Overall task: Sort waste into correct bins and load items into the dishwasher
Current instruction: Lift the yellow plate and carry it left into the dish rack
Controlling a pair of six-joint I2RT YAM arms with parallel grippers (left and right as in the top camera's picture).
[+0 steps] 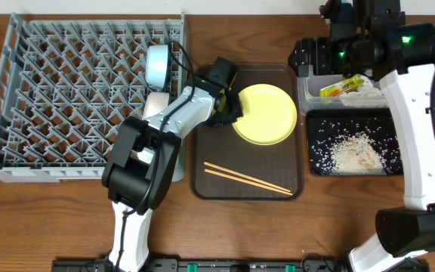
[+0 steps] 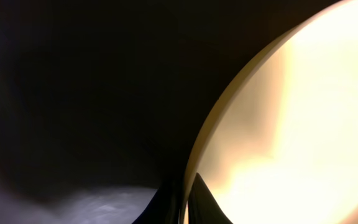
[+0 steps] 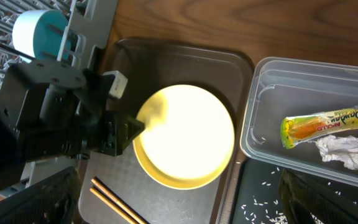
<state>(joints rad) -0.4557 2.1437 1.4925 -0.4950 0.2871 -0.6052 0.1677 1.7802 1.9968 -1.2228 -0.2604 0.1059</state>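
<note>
The robot's left gripper is going to lift the plate (image 1: 266, 115) across next, to the left in the overhead view, and lower it on edge into the empty rack slots (image 1: 129, 62) beside the blue bowl.
The yellow plate (image 1: 266, 115) lies on the brown tray (image 1: 202, 181). My left gripper (image 1: 230, 106) is shut on the plate's left rim, one finger on each side of the edge (image 2: 185, 199). The plate also shows in the right wrist view (image 3: 185, 137). Two chopsticks (image 1: 248, 179) lie on the tray in front of the plate. My right gripper (image 1: 308, 54) is open and empty, high above the tray (image 3: 185, 211). The clear tub (image 1: 305, 92) holds the wrapper (image 1: 341, 87) and crumpled paper (image 1: 365, 94). The black tray (image 1: 317, 121) holds rice scraps (image 1: 353, 151).
The grey dish rack (image 1: 51, 91) fills the left side. A light blue bowl (image 1: 157, 64) stands on edge at its right side, with a white item (image 1: 155, 102) beside it, partly hidden by my left arm. The tub and black tray sit right of the brown tray.
</note>
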